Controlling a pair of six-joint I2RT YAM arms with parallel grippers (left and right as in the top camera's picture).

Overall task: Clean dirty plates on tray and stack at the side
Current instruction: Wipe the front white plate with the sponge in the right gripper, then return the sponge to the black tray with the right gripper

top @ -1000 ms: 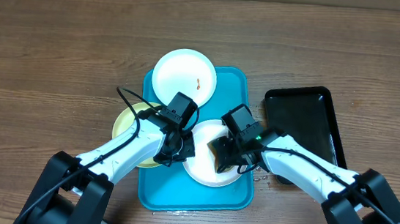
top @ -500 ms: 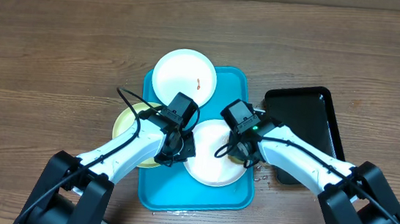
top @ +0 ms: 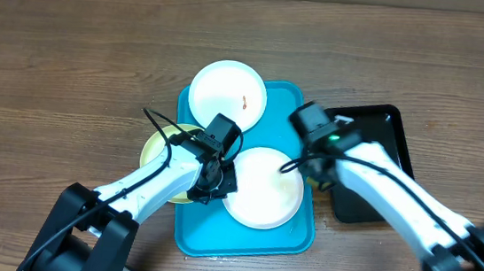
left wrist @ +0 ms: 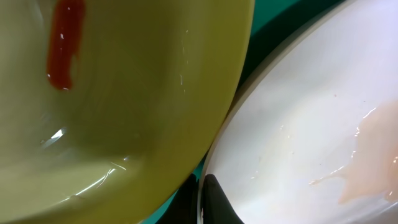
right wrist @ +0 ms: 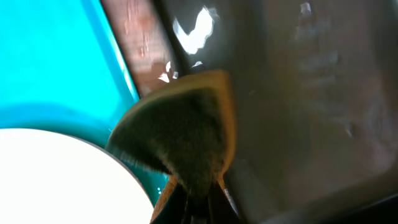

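My right gripper moves over the black tray's wet bottom, to its right in the overhead view, next, then lowers and releases the sponge (right wrist: 180,137).
The turquoise tray (top: 223,238) lies mid-table. One white plate (top: 228,94) with a red smear rests on its far left corner. A yellow-green plate (top: 162,150) overlaps the tray's left rim and carries an orange-red smear (left wrist: 62,43). The near white plate (top: 263,189) shows a faint pink wet film. My left gripper (top: 217,174) is shut on this plate's left rim, one dark finger (left wrist: 217,202) lying on its inner face. My right gripper (top: 312,164) is shut on a brown sponge (right wrist: 180,137), above the gap between the tray's right rim (right wrist: 56,56) and the black tray.
A black tray (top: 384,140) with wet glints lies right of the turquoise tray, a strip of wooden table (right wrist: 134,43) between them. Bare wood surrounds both trays. Both arms reach in from the near edge.
My right gripper has carried the sponge off the near white plate and rightward to the black tray's edge. The turquoise tray and its plates have shifted slightly right. The left gripper keeps its hold.
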